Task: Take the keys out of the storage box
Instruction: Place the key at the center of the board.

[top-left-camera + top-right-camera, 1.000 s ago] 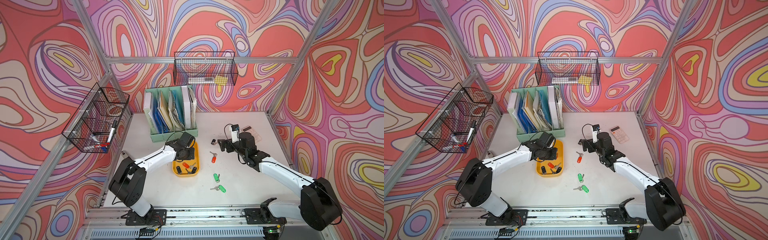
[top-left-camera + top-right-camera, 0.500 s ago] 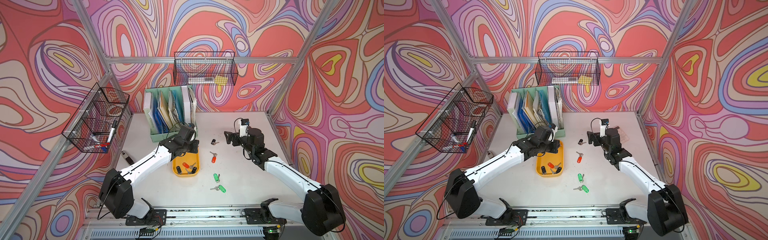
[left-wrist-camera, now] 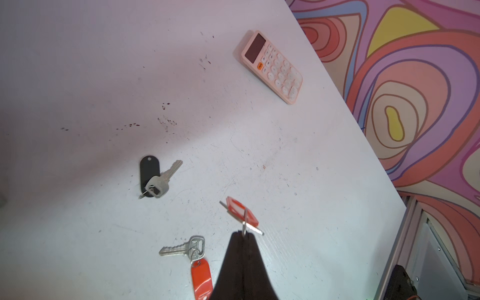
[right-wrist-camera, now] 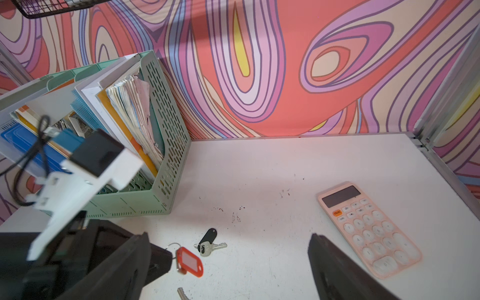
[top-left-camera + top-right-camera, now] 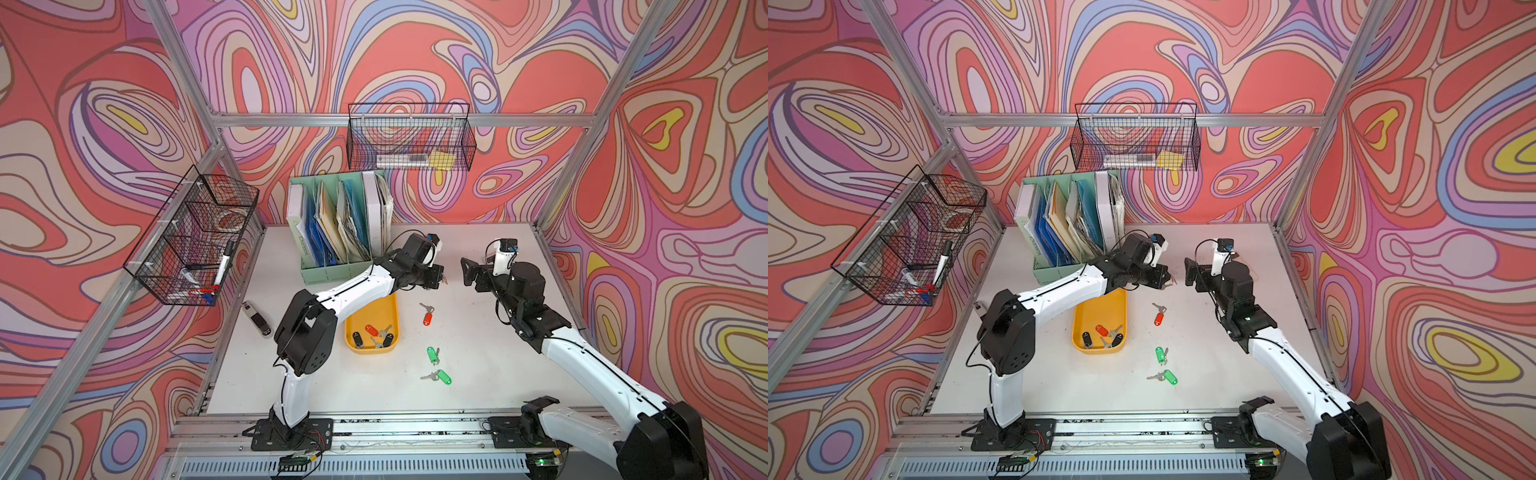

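Observation:
My left gripper comes down toward the pink calculator next, where bare tabletop lies below, and releases the key's ring clear of the other keys.
The yellow storage box (image 5: 372,308) (image 5: 1099,308) lies on the white table with three keys in it: one red-tagged (image 5: 372,330) and two black-tagged (image 5: 357,339). My left gripper (image 5: 441,279) (image 3: 242,233) is shut on the ring of a red-tagged key (image 3: 241,211) (image 4: 189,262), which hangs above the table to the right of the box. My right gripper (image 5: 468,271) (image 4: 230,235) stands open a short way off, facing it. On the table lie a red-tagged key (image 5: 428,318), two green-tagged keys (image 5: 432,354) (image 5: 444,377) and a black-tagged key (image 3: 149,172).
A mint green file organizer (image 5: 336,224) stands behind the box. A pink calculator (image 4: 368,228) lies at the back right, close to the table edge. Black wire baskets hang on the back wall (image 5: 409,137) and the left frame (image 5: 191,237). A small dark device (image 5: 257,320) lies at the left.
My left gripper has risen out of the storage box and swung right, carrying the red-tagged key. My right gripper has lifted and drawn back a little, staying open.

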{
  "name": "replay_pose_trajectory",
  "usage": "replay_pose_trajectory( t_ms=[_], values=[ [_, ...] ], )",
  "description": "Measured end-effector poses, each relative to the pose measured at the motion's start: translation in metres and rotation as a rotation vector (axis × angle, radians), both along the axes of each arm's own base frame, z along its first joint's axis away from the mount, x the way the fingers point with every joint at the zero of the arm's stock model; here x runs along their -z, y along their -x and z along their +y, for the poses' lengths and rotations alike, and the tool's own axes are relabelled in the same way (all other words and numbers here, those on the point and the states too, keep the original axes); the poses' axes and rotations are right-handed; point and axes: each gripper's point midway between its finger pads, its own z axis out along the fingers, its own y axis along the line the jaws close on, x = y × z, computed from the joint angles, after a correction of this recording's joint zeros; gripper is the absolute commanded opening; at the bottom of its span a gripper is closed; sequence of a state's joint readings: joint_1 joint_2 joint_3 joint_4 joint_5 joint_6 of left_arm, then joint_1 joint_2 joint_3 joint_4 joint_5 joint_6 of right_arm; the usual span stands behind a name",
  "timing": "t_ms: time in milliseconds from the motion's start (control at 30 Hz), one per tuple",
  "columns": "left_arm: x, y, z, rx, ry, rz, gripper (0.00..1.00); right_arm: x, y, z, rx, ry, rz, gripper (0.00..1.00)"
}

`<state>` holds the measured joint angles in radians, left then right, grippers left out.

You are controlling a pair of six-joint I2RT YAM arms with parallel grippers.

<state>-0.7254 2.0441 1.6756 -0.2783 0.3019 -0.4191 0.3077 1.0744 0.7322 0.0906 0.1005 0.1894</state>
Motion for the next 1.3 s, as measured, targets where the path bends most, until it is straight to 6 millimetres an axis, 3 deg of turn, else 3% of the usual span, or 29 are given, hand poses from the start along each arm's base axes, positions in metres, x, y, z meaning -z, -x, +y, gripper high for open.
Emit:
replay_pose_trajectory(
  t_ms=[300,533,833,1300],
  values=[
    [0.053,-0.030,-0.044,0.042,0.048,0.054,0.00,0.004,0.006,-0.009,0.037,0.010,0.011,0.98],
    [0.078,-0.049,-0.063,0.028,0.066,0.071,0.00,0.006,0.008,-0.011,0.043,0.015,0.022,0.98],
    [0.085,-0.057,-0.070,0.017,0.076,0.080,0.12,0.006,0.009,-0.011,0.043,0.015,0.022,0.98],
    [0.084,-0.054,-0.065,0.015,0.041,0.098,0.47,0.007,0.009,-0.011,0.043,0.017,0.028,0.98]
  ],
)
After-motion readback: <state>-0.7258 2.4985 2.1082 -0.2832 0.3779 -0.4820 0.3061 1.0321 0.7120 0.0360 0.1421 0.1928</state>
